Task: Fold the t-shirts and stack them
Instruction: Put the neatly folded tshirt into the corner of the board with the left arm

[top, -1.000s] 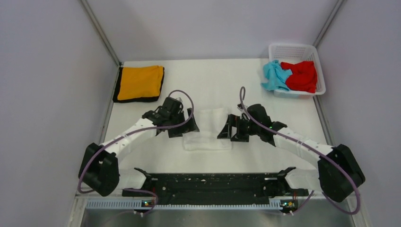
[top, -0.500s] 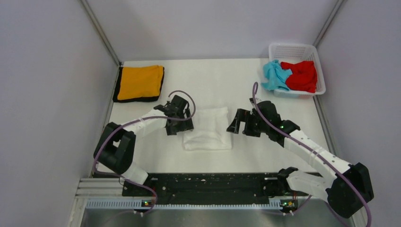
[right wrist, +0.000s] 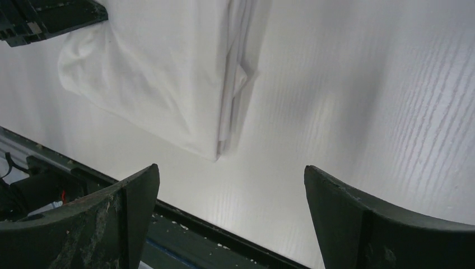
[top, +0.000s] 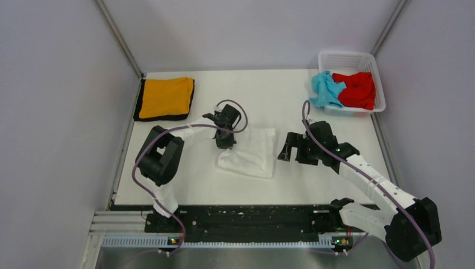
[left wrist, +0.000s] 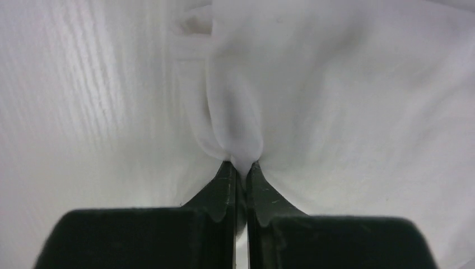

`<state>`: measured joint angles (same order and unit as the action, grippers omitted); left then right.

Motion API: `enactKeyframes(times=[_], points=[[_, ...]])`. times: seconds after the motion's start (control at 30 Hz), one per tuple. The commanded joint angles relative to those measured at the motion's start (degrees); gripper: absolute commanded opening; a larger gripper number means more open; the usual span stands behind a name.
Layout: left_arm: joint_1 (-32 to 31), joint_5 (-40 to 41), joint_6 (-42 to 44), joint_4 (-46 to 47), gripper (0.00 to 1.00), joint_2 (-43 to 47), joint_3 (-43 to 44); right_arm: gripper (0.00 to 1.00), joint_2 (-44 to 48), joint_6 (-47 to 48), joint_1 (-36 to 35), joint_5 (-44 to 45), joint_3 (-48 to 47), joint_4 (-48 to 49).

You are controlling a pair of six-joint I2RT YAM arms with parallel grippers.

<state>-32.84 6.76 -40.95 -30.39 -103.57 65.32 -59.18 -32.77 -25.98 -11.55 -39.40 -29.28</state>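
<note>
The folded orange t-shirt [top: 165,97] tops the stack outward of my left gripper, leftward in the top view. Next I rise, carry across, lower onto it and release.
The folded white t-shirt [top: 250,157] lies mid-table, skewed. My left gripper [top: 226,144] is shut on a pinched ridge of cloth at its left edge; the left wrist view shows the white t-shirt [left wrist: 336,106] bunched between the closed left gripper [left wrist: 242,166]. My right gripper [top: 287,151] stands open just right of the shirt, apart from it. In the right wrist view the open right gripper [right wrist: 232,175] holds nothing and the white t-shirt [right wrist: 157,67] lies ahead to the left. The folded orange t-shirt [top: 165,97] sits far left. The light blue t-shirt [top: 325,89] and red t-shirt [top: 356,88] are crumpled in the basket.
The white lattice basket [top: 348,58] stands at the far right corner. A black rail [top: 246,216] runs along the table's near edge and shows as the black rail [right wrist: 185,224] in the right wrist view. Grey walls enclose the table on three sides.
My left gripper has shut on the white shirt's left edge and shifted right and away, twisting the shirt askew. My right gripper has backed off to the right, still open.
</note>
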Motion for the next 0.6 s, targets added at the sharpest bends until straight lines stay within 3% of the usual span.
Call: enactKeyframes(times=[0.0,0.13,0.37,0.57], points=[[-1.4,6.1,-2.2,-4.5,0.00,-10.3,5.8,0.99,0.5,3.9,1.8,2.6,-3.0,-0.7],[-1.6,15.4,-3.2,-14.8,0.00,-13.8,17.2,0.99,0.6,6.2,2.1,7.2,-3.6,-0.5],[-0.9,39.2,-0.2,-29.2,0.00,-19.6,38.5,0.99,5.9,8.7,2.1,15.4,-0.6,1.6],[3.4,47.6,9.0,-26.0,0.00,-22.4,48.0,0.99,8.8,7.1,2.1,19.4,1.0,3.0]])
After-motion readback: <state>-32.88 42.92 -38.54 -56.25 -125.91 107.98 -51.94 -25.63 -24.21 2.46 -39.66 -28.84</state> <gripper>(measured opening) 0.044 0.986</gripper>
